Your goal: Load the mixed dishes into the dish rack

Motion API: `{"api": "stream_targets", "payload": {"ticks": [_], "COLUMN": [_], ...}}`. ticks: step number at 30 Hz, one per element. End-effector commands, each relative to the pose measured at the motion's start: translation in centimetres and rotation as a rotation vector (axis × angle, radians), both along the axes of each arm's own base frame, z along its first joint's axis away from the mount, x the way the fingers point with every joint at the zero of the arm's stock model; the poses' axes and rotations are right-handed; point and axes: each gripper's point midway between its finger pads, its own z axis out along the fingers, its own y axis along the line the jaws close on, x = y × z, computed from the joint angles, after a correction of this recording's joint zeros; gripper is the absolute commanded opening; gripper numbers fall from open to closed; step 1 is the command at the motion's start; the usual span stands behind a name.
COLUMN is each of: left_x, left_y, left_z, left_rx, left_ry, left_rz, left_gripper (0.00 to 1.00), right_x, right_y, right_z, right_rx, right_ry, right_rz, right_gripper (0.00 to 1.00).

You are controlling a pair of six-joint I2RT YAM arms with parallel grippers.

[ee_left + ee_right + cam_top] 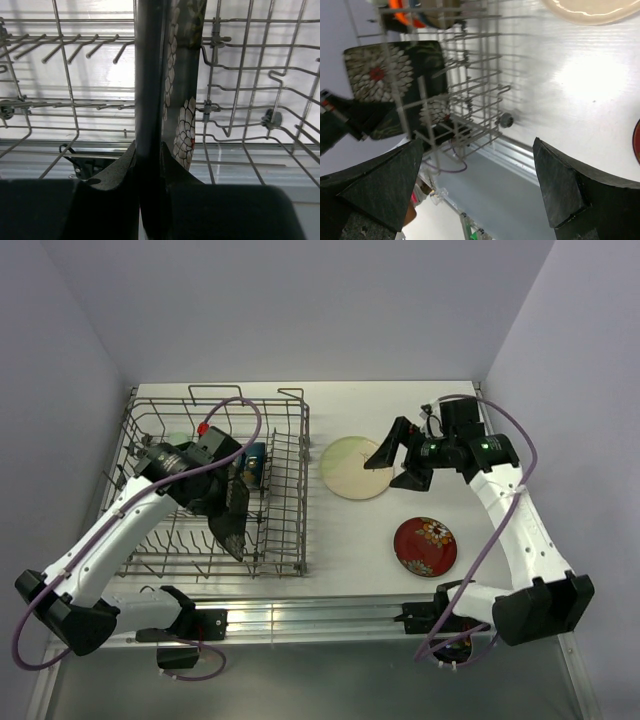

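My empty right gripper should move down and back, open, onto the red floral plate [425, 545] at the plate's edge farthest from the rack. The plate is below and back.
The grey wire dish rack [300, 490] stands on the left of the table. My left gripper [215, 495] is inside it, shut on the black square floral plate [232, 518], which hangs edge-down over the tines. In the left wrist view the plate [172, 75] runs upright between my fingers [149, 150]. My right gripper [395, 465] hovers open and holds nothing, at the right edge of the pale green-cream plate [352, 468]. A red floral plate [425, 545] lies flat nearer the front. The right wrist view shows the black plate [390, 75] through the rack wires [475, 95].
A dark blue dish [254, 462] and a green one [178, 438] sit in the rack's back half. Something orange [402, 12] shows in the rack in the right wrist view. Walls close in the table on three sides. A metal rail [320, 615] runs along the front edge.
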Motion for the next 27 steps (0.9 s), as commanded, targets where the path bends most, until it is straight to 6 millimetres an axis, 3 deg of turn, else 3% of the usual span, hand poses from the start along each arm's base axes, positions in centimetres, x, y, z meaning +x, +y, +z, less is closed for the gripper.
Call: {"api": "stream_targets", "payload": {"ticks": [1, 7, 11, 16, 17, 22, 27], "left_x": [1.5, 1.4, 1.1, 0.0, -0.1, -0.8, -0.5], "left_y": [-1.3, -2.4, -3.0, -4.0, -4.2, -5.0, -5.1], "left_z": [0.2, -1.0, -1.8, -3.0, -3.2, -4.0, -2.8], "left_rx": [-0.028, 0.003, 0.022, 0.026, 0.024, 0.027, 0.036], "left_ry": [-0.065, -0.047, -0.034, -0.009, -0.008, 0.008, -0.023], "left_rz": [0.021, 0.011, 0.011, -0.015, -0.014, -0.029, -0.018], "left_gripper": [0.0, 0.0, 0.17, 0.36, 0.4, 0.49, 0.67], "right_x": [2.3, 5.0, 5.8, 6.1, 6.4, 7.1, 6.2], "right_y": [-0.3, -1.0, -2.6, -4.6, -5.6, -6.9, -8.3], "right_z": [-2.6, -8.0, -12.5, -15.7, -16.2, -16.9, -15.7], "right_rx": [-0.023, -0.023, -0.015, -0.038, -0.053, -0.082, -0.17], "right_ry": [0.001, 0.098, 0.213, 0.308, 0.318, 0.325, 0.298], "right_rz": [-0.039, -0.095, -0.169, -0.228, -0.253, -0.274, -0.306], "right_gripper": [0.98, 0.97, 0.96, 0.94, 0.94, 0.93, 0.93]}}
